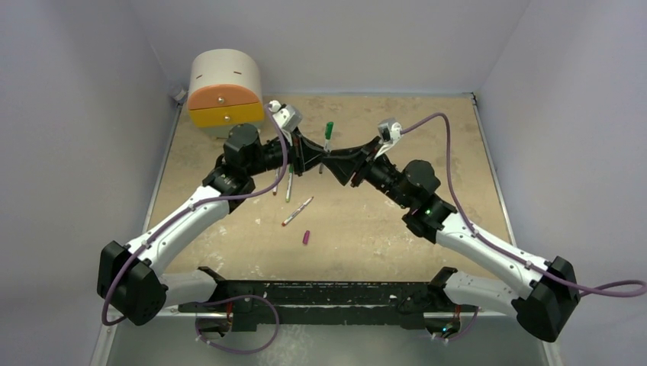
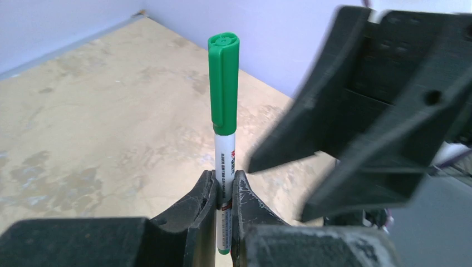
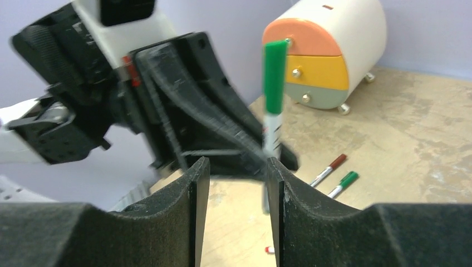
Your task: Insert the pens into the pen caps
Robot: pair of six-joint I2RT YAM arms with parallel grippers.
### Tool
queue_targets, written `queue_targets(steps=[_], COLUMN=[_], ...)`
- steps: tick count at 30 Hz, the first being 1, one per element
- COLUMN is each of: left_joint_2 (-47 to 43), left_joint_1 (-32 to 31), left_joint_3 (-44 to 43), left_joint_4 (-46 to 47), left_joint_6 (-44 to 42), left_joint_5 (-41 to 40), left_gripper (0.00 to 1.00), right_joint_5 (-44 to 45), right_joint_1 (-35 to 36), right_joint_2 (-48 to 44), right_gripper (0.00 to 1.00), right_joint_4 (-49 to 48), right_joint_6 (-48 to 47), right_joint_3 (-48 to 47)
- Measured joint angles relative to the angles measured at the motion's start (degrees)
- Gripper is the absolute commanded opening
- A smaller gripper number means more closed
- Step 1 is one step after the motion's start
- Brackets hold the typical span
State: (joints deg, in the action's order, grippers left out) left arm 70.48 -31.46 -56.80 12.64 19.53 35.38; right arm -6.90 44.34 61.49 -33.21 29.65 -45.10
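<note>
The left gripper tilts and lowers its pen leftward in the top view next, into the gap between the capped pens below. It then releases the pen, since it's capped.
My left gripper (image 2: 224,181) is shut on the white barrel of a pen (image 2: 222,153) that stands upright with a green cap (image 2: 223,83) on its top end. In the top view this pen (image 1: 327,137) sits between the two grippers at mid-table. My right gripper (image 3: 236,167) is open and empty, its jaws close beside the held pen (image 3: 274,78) and facing the left gripper (image 3: 183,111). A pen with a dark red cap (image 3: 337,162) and a pen with a green cap (image 3: 348,179) lie on the table. An uncapped pen (image 1: 297,211) and a magenta cap (image 1: 306,237) lie nearer the arms.
A white drawer unit with orange and yellow fronts (image 1: 225,88) stands at the back left, also in the right wrist view (image 3: 328,50). Purple walls enclose the tan table (image 1: 427,114). The two grippers (image 1: 324,156) nearly touch at mid-table.
</note>
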Motion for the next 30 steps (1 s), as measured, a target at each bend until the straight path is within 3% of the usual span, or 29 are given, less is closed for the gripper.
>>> queue_targets(steps=[3, 8, 13, 17, 24, 30], left_joint_2=[-0.11, 1.68, 9.97, 17.38, 25.22, 30.45], left_joint_1=[0.02, 0.33, 0.63, 1.97, 4.09, 4.39], left_joint_3=[0.22, -1.27, -4.68, -4.68, -4.85, -8.26], left_joint_4=[0.0, -4.0, -10.91, -16.28, -23.65, -28.33], left_joint_6=[-0.55, -0.7, -0.68, -0.15, 0.83, 0.79], left_joint_5=[-4.83, -19.41, -34.51, -42.07, -49.18, -49.86], left_gripper=[0.0, 0.0, 0.0, 0.0, 0.0, 0.0], right_joint_5=[-0.57, 0.22, 3.02, 3.3, 1.73, 0.98], right_joint_1=[0.02, -0.92, -2.78, -3.23, -3.23, -3.23], right_joint_2=[-2.34, -7.04, -8.68, -7.08, -2.32, -0.66], right_gripper=[0.41, 0.36, 0.34, 0.33, 0.33, 0.33], right_joint_4=[1.86, 6.05, 9.84, 11.1, 10.6, 10.16], right_joint_6=[0.28, 0.39, 0.42, 0.42, 0.9, 1.51], right_joint_3=[0.24, 1.49, 2.19, 2.27, 3.43, 4.37])
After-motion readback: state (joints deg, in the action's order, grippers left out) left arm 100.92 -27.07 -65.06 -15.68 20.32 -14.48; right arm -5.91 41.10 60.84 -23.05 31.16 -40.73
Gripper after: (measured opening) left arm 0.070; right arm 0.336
